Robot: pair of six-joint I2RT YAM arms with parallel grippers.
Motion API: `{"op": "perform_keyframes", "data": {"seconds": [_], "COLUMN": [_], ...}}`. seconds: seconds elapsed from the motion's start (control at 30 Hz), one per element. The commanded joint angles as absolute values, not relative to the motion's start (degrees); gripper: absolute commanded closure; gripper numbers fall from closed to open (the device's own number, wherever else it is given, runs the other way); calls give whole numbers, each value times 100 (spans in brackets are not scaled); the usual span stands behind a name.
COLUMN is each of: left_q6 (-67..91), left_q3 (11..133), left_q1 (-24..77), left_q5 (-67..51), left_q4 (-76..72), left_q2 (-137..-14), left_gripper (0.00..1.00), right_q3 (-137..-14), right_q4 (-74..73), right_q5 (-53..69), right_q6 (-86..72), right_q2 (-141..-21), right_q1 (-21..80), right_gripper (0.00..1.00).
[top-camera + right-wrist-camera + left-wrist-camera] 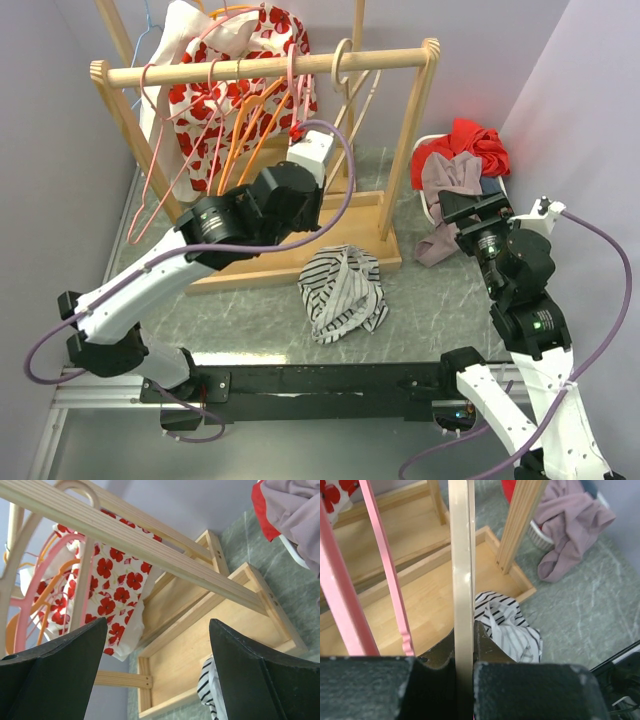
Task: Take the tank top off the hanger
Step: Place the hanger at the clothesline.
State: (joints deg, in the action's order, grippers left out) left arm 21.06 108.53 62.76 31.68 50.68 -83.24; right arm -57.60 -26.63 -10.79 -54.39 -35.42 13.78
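Note:
The left gripper eases slightly outward toward the rack next and releases the hanger's lower bar. The hanger is bare and its hook rests over the rack's bar.
My left gripper [299, 132] [464, 645] is shut on the lower bar of a cream plastic hanger [343, 64] [461, 565], whose hook rests over the rack's rail. That hanger shows no garment on it. A black-and-white striped tank top [343, 290] [512, 630] [206, 687] lies crumpled on the table, partly over the front edge of the rack's base. Off to the right, my right gripper [470, 212] [157, 622] stands open and empty, facing the rack.
The wooden rack [270, 68] carries pink hangers [152, 150], orange hangers [250, 120] and a white garment with red flowers [200, 105]. A white basket [424, 205] at the right holds red and mauve clothes, and a mauve piece [437, 245] hangs out onto the table.

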Motion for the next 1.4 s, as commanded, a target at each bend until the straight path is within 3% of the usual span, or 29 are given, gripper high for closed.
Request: {"op": "perform_keyframes", "data": {"seconds": [0.0,0.47,0.5,0.97,1.0,1.13,1.37], "left_q6": [2109,2074,2118,2285,2233,1987,1617], "left_q3": [11259,11233,11180,10477,10398,9600,8412], "left_q1": [5986,5519,5511,5537,5589,5924,5950], "left_q5": [3015,2628,2637,2496,2601,2901,1460], "left_q4": [5326,5291,5274,4949,4792,3966,2075], "left_q2": [-8568,-8825,-8781,-7877,-7771,-6980,-5302], "left_gripper": [99,96,85,22,1,0,1], "right_q3": [-5818,-5537,-5546,-5327,-5309,-5080,-4571], "right_q4": [-2548,-2382,-2382,-2725,-2846,-3049,-3454], "right_q5": [-1020,-422,-413,702,764,1335,1943], "right_q6": [-5151,-5045,-5001,-3473,-3315,-2796,-2487], "right_q2": [-3638,-3691,-3683,-4341,-4377,-4613,-5343], "right_q1": [1275,862,853,853,861,861,1572], "right_gripper": [10,9,9,7,7,3,0]}}
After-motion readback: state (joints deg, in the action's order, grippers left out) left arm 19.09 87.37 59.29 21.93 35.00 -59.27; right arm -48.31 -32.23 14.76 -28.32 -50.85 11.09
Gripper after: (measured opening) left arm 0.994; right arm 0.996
